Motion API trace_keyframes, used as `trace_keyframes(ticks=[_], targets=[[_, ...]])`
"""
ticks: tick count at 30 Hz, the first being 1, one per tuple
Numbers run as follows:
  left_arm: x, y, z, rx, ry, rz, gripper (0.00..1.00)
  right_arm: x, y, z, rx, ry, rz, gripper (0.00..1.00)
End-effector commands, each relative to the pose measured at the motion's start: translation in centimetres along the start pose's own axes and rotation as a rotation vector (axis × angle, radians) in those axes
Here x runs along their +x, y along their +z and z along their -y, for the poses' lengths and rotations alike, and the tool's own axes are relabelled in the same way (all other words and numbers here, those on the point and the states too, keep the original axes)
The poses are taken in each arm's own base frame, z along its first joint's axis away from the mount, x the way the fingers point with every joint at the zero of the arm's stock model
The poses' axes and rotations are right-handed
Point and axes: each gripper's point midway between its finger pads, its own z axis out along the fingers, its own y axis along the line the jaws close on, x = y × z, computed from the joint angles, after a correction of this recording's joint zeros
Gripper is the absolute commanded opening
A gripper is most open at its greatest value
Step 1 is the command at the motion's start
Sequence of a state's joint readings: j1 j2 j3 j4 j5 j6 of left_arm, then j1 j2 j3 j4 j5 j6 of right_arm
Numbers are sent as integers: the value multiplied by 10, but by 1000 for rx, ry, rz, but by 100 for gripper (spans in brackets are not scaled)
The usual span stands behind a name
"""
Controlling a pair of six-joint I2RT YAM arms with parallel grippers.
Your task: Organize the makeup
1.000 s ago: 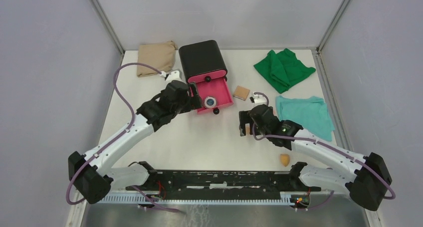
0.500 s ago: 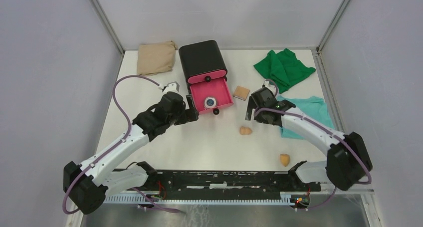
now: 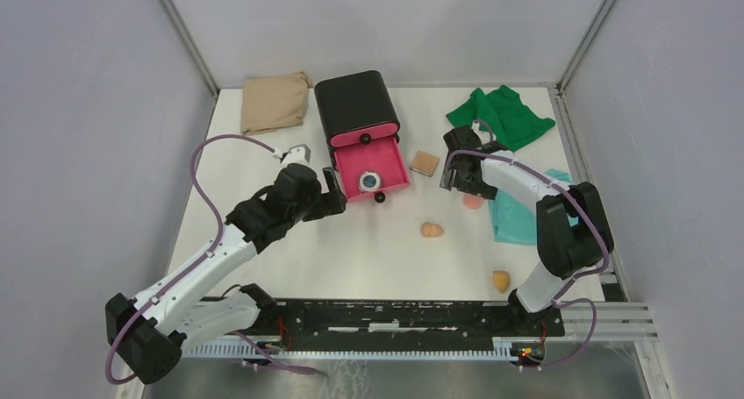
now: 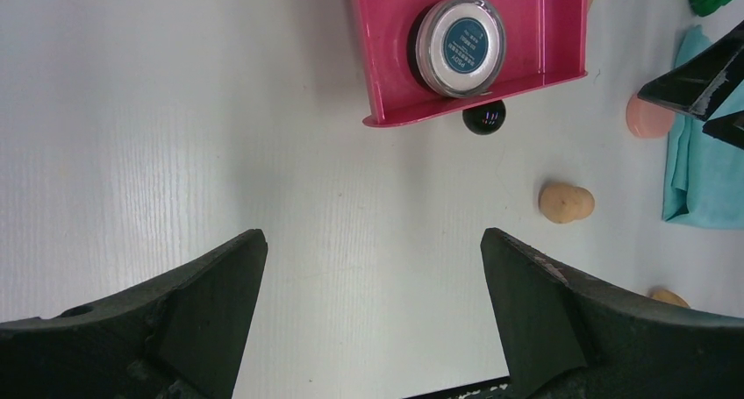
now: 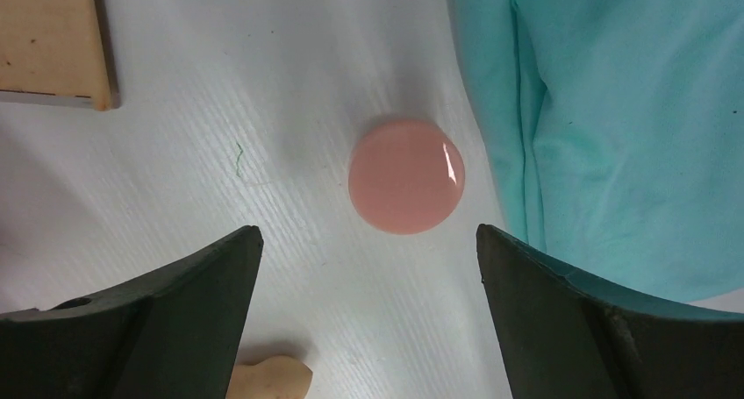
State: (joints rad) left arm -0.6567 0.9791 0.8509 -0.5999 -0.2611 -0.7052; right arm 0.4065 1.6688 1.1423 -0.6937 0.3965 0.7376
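I will lower my right gripper next until its open fingers are on both sides of the pink round piece, then close it, because the piece lies on the table below them.
A round silvery compact with a dark-blue centre lies in the open pink drawer. My left gripper hovers open just left of the drawer, holding nothing. A pink round piece lies on the table beside the teal cloth. My right gripper stands open just above it, empty. A tan square pad lies right of the drawer. One tan sponge lies mid-table, another near the front.
The black box stands at the back, its lower drawer pulled out with a black knob at the front. A beige cloth lies back left, a green cloth back right, a teal cloth at the right.
My right arm has swung away from the mid-table sponge toward the back right and now hangs over the pink round piece. The left gripper has drawn back slightly from the drawer.
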Motion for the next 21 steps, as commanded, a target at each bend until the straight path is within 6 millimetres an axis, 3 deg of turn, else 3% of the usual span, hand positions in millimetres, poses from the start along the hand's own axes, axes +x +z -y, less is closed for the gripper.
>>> trace_keyframes(ticks=[1,8,14,21], targets=[[-3,-2,-4,-18,-34,20,99,0,10,7,-7,-32,-13,99],[-15,-10,-7,-22,-72,88,99,18,40,1,-124,-10,-123,99],[-13,-8,-8,-28,-84,82,99,20,50,3,-119,-13,-125,99],[-15,-7,-4,-23,-88,80,99,15,59,7,-107,-9,-110,82]])
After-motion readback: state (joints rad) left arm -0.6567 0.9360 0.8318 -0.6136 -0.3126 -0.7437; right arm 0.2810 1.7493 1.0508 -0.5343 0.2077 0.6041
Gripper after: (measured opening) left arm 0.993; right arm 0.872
